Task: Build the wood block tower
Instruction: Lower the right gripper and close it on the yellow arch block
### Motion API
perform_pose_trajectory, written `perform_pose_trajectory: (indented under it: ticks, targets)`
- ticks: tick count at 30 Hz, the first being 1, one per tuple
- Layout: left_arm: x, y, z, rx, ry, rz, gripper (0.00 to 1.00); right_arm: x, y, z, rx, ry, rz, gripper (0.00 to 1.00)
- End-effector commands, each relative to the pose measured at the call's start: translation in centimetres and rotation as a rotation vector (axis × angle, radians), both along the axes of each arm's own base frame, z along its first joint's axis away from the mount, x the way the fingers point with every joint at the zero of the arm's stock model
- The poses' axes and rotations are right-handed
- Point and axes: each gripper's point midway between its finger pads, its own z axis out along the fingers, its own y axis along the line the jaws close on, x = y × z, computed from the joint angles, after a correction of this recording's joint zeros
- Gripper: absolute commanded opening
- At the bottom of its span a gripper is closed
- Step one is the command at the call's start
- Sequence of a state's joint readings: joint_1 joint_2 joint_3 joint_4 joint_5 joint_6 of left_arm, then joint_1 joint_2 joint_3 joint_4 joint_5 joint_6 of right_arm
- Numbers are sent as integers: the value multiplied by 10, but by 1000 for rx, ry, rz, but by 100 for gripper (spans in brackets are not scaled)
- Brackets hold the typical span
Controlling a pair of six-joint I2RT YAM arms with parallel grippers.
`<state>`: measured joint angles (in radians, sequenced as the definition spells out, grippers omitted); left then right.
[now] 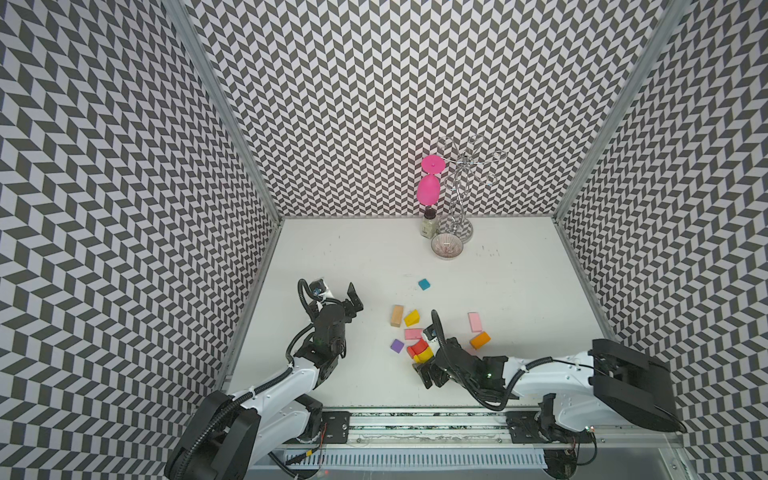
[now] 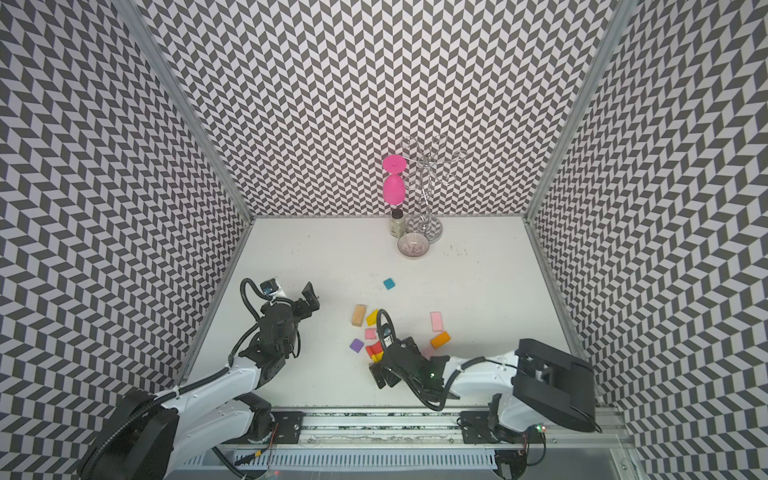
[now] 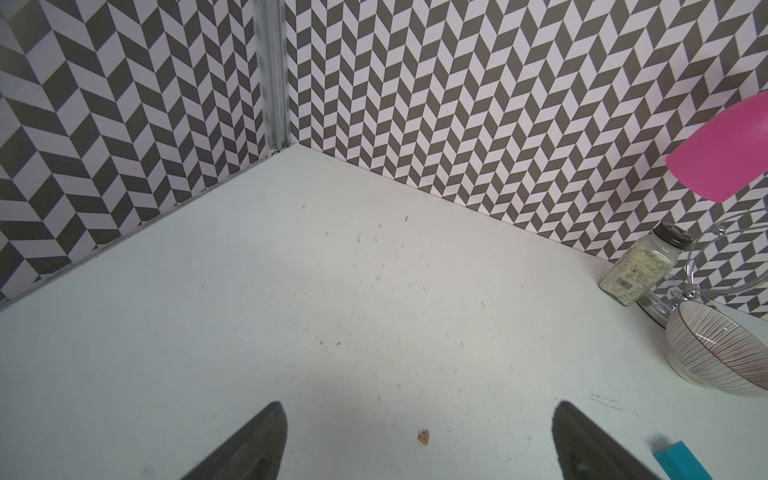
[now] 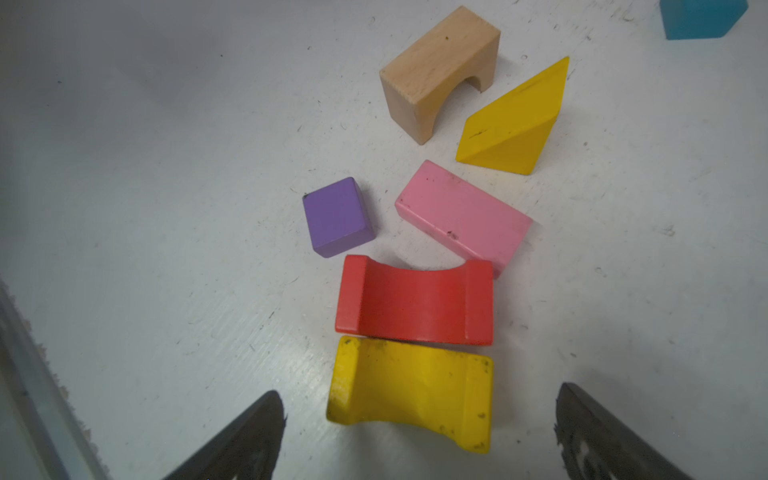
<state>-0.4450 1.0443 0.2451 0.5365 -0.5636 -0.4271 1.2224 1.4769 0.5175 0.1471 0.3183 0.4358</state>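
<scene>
The right gripper will next move down over the yellow arch (image 1: 424,354) (image 4: 411,390) and close on both ends, because the block is already between its open fingers.
Loose wooden blocks lie on the white table; nothing is stacked. A yellow arch (image 4: 411,390) lies partly between the fingers of my open right gripper (image 4: 419,395), with a gap on each side. Beyond it are a red arch (image 4: 415,301), a pink slab (image 4: 463,216), a purple cube (image 4: 336,216), a plain wood arch (image 4: 432,70) and a yellow wedge (image 4: 515,120). A second pink slab (image 1: 475,322) and an orange block (image 1: 480,340) lie to the right. A teal block (image 1: 424,284) sits apart, farther back. My left gripper (image 1: 355,301) hangs open and empty left of the blocks.
At the back stand a ribbed bowl (image 1: 446,246), a spice jar (image 1: 429,224) and a chrome rack (image 1: 459,195) with a pink goblet (image 1: 430,187) hung upside down. Patterned walls close in the left, back and right sides.
</scene>
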Motion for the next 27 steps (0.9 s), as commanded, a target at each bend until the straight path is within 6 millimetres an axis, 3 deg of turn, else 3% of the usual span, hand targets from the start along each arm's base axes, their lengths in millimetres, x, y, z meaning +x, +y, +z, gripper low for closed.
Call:
perform_pose_trajectory:
  ticks: [1,8,13,27]
  targets:
    - [-2,2,3,-3,-17,15,100,9,2,-7,-48,-24,-84,100]
    - [-2,2,4,-1,-18,13,100,12,-5,-1,-36,-38,-133,89]
    - [-3,1,4,2,-20,9,100,6,3,7,19,-21,-93,79]
    - [-5,-2,6,5,-32,-3,100,8,7,-5,-6,7,-120,77]
